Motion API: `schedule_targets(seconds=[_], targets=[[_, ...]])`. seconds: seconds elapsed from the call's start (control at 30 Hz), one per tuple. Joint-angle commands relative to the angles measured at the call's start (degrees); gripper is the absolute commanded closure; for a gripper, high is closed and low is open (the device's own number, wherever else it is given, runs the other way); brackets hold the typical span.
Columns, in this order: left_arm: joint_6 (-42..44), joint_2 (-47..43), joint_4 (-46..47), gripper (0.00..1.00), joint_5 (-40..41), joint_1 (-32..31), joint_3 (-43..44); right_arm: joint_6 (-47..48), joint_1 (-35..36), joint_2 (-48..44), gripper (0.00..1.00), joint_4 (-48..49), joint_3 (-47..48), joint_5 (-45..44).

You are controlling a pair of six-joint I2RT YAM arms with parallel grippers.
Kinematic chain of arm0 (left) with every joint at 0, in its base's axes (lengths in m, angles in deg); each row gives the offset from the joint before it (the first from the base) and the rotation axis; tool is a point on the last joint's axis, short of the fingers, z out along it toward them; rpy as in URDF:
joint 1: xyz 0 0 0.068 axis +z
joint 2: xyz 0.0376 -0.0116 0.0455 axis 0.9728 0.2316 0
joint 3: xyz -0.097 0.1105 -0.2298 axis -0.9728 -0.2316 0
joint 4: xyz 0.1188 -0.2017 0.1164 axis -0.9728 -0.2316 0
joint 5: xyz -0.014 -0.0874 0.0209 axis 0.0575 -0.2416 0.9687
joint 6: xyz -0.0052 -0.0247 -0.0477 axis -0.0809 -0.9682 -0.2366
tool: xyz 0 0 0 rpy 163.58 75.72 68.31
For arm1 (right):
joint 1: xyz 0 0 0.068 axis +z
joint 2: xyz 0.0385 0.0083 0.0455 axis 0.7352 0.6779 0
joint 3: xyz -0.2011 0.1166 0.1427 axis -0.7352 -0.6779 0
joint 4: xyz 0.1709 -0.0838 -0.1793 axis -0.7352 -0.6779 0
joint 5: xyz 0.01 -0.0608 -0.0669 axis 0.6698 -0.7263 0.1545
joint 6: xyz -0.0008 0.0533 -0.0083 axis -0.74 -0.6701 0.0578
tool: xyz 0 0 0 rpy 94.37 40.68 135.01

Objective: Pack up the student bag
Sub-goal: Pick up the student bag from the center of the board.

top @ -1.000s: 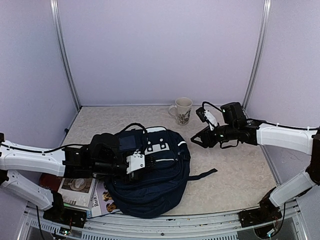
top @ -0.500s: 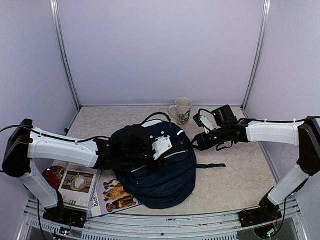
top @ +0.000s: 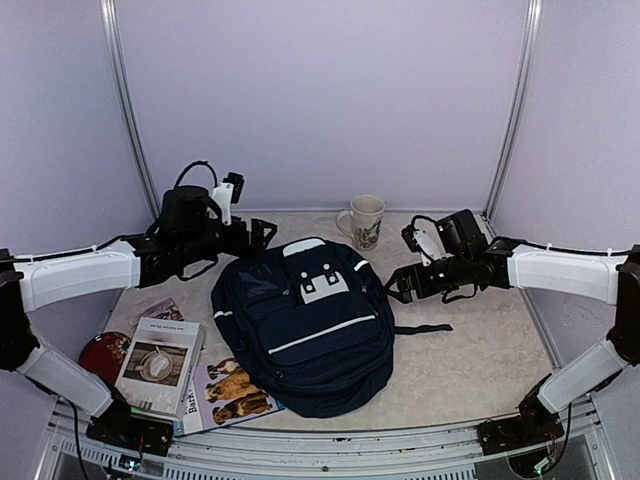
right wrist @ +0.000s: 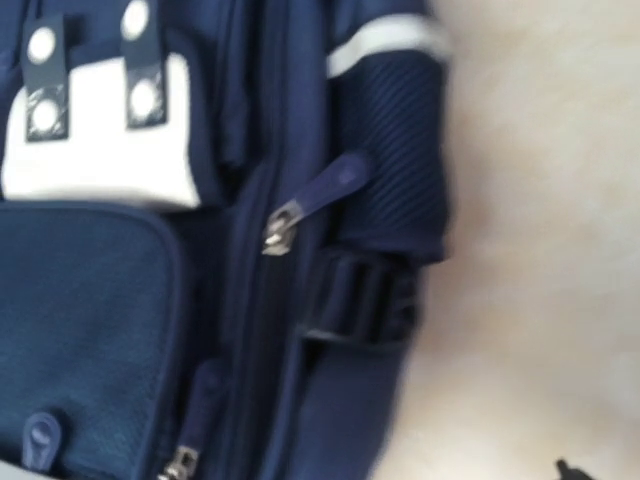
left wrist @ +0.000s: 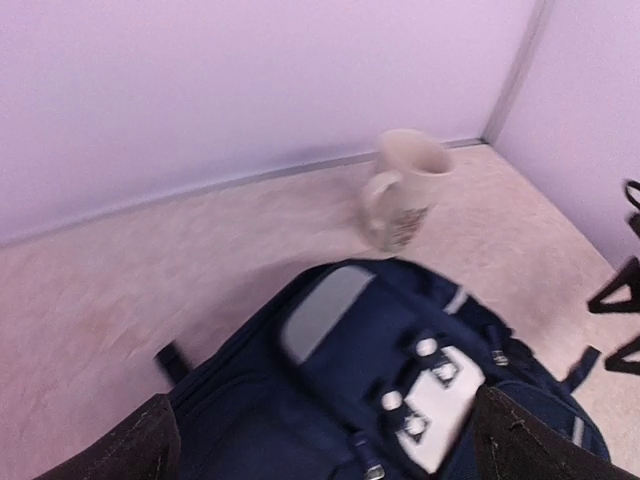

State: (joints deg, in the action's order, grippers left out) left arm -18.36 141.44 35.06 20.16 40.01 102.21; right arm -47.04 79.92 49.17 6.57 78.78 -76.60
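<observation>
My right gripper is open just off the bag's edge, so it needs to move down and toward the bag next, onto the navy fabric near the zip pull.
The student bag [top: 300,330], navy with white stripes and a white patch [top: 322,285], lies flat and zipped at the table's middle, front side up. My left gripper [top: 262,234] hovers off the bag's upper left corner, raised above the table. In the left wrist view its fingers [left wrist: 135,450] stand wide apart at the bottom corners, with only the bag [left wrist: 330,400] below. My right gripper [top: 398,284] is open just beside the bag's right edge, holding nothing. The right wrist view shows the bag's side [right wrist: 100,300] and a zip pull [right wrist: 278,232]; its own fingers stay out of frame.
A cream mug [top: 366,220] stands behind the bag near the back wall. Books [top: 160,365] and a dog magazine [top: 232,392] lie at the front left beside a red object [top: 93,352]. A strap [top: 425,328] trails right from the bag.
My left gripper has let go of the bag, opened, and drawn back up to the far left. The bag has settled flat. The right gripper has opened wider and shifted slightly right.
</observation>
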Motion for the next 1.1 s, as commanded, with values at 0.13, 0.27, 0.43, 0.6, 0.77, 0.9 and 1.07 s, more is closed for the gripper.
schedule_targets(seconds=[0.13,0.27,0.43,0.6,0.77,0.9,1.07], targets=[[-13.07,-1.00,-5.31,0.01,-0.34,7.99,-10.20,-5.83,0.76,11.48,0.04,10.64,-0.55,13.46],[-13.20,0.60,-2.82,0.01,-0.17,9.43,-12.44,-5.61,1.73,17.47,0.13,11.79,2.05,17.67],[-15.90,3.00,1.45,0.01,-1.83,10.35,-15.82,-5.18,1.86,21.21,0.19,11.16,4.92,18.93],[-17.20,4.23,4.01,0.01,-2.44,10.37,-17.42,-4.21,1.85,24.61,0.49,8.81,8.36,20.53],[-17.67,0.29,7.65,0.01,-0.29,9.62,-20.38,-2.51,1.85,24.15,0.97,6.88,11.39,21.45],[-14.74,-5.48,12.05,0.01,2.61,7.87,-22.85,-0.13,1.85,21.50,1.00,3.80,13.73,20.01],[-13.27,-3.93,11.09,0.01,3.13,6.12,-21.22,3.08,1.85,17.34,1.00,1.30,16.11,18.32]])
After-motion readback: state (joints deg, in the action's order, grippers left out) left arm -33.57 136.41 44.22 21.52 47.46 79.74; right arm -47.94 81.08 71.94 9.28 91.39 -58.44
